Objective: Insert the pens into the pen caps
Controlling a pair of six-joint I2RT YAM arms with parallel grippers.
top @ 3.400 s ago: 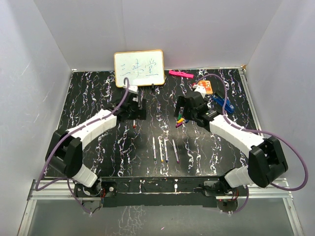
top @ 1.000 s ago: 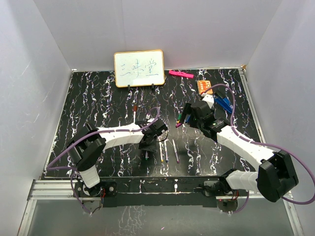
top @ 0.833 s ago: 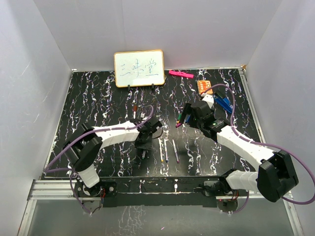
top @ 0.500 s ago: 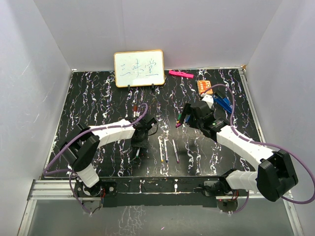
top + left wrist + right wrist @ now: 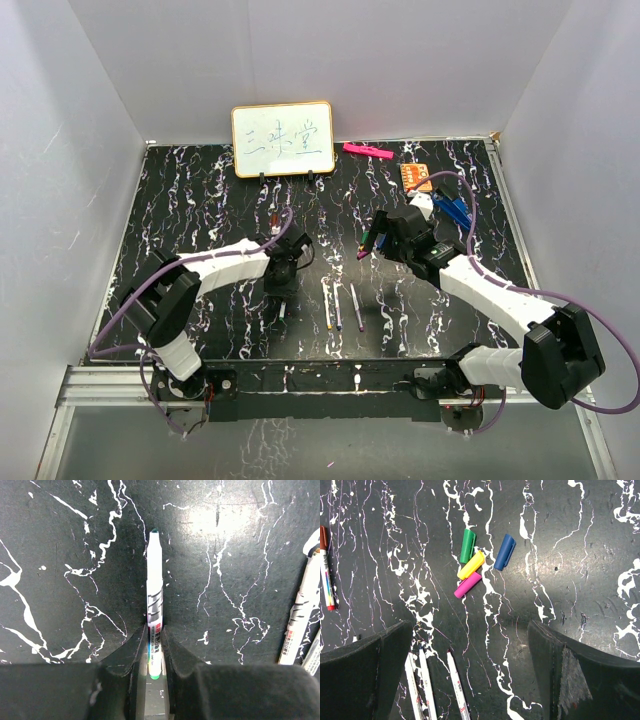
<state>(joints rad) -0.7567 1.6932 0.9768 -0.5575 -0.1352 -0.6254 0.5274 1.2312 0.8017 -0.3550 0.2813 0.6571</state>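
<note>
My right gripper moves outward and down next onto the green cap [image 5: 365, 236] [image 5: 467, 545], which matches the green-tipped pen in my left gripper.
My left gripper [image 5: 154, 630] is shut on a thin white pen [image 5: 154, 595] with a green tip. The pen sticks out past the jaws, low over the black table. In the top view that left gripper [image 5: 283, 280] is left of centre. Three more pens [image 5: 338, 306] lie side by side to its right. My right gripper [image 5: 470, 630] hangs open above the table, holding nothing. Ahead of it lie the green cap [image 5: 467, 545], yellow cap [image 5: 471, 565], pink-purple cap [image 5: 468, 584] and blue cap [image 5: 504, 552], clustered together. A pen with a red cap on it [image 5: 274, 218] lies further back.
A small whiteboard [image 5: 283, 140] stands at the back of the table. A pink marker [image 5: 367, 151], an orange card [image 5: 418, 177] and a blue clip-like object [image 5: 450, 208] lie at the back right. White walls close in three sides.
My left gripper has carried the green-tipped pen left and slightly back, away from the row of pens, and its jaws have tightened on it. The right arm has moved a little.
</note>
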